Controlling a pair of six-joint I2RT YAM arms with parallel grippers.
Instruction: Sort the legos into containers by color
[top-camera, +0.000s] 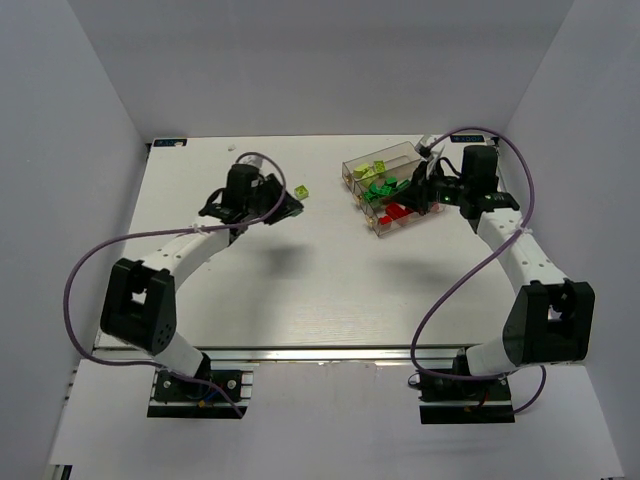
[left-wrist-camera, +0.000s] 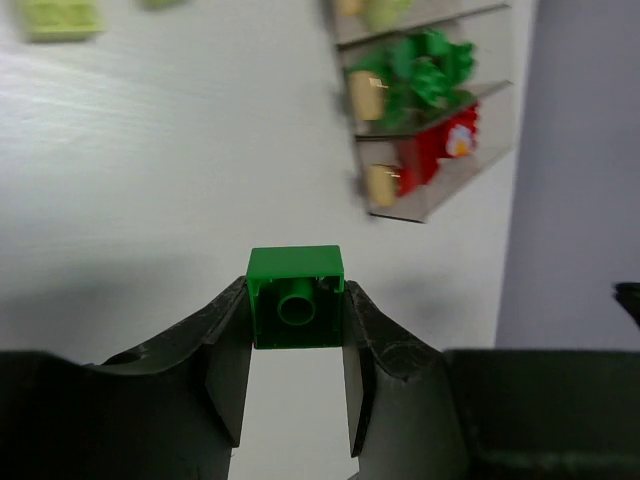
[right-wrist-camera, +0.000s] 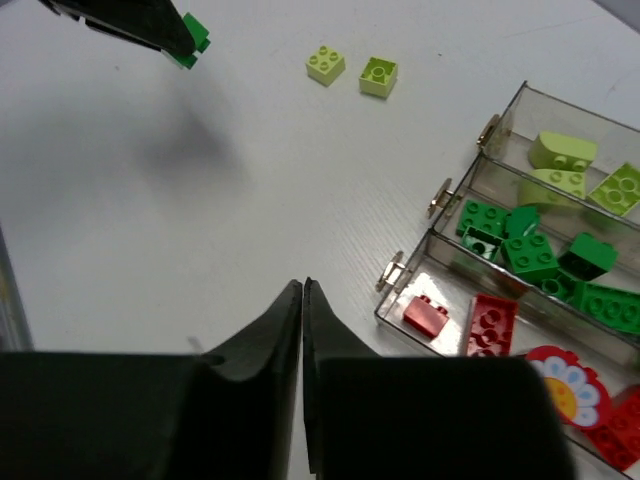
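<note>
My left gripper goes outward and to the right in the top view next, over the middle bin (left-wrist-camera: 424, 77), since the matching dark green bricks lie there.
My left gripper (left-wrist-camera: 296, 330) is shut on a dark green brick (left-wrist-camera: 296, 298) and holds it above the table, left of the containers; it also shows in the right wrist view (right-wrist-camera: 190, 38). Three joined clear bins (right-wrist-camera: 440, 285) hold pale yellow-green bricks (right-wrist-camera: 565, 152), dark green bricks (right-wrist-camera: 528, 252) and red bricks (right-wrist-camera: 490, 325), one colour each. Two loose yellow-green bricks (right-wrist-camera: 326, 65) (right-wrist-camera: 378, 76) lie on the table left of the bins. My right gripper (right-wrist-camera: 302, 290) is shut and empty, just in front of the red bin's near end.
In the top view the bins (top-camera: 385, 150) stand at the back right and my right gripper (top-camera: 418, 195) hangs by them. A red piece with a white flower (right-wrist-camera: 565, 385) lies in the red bin. Grey walls surround the white table (top-camera: 300, 290).
</note>
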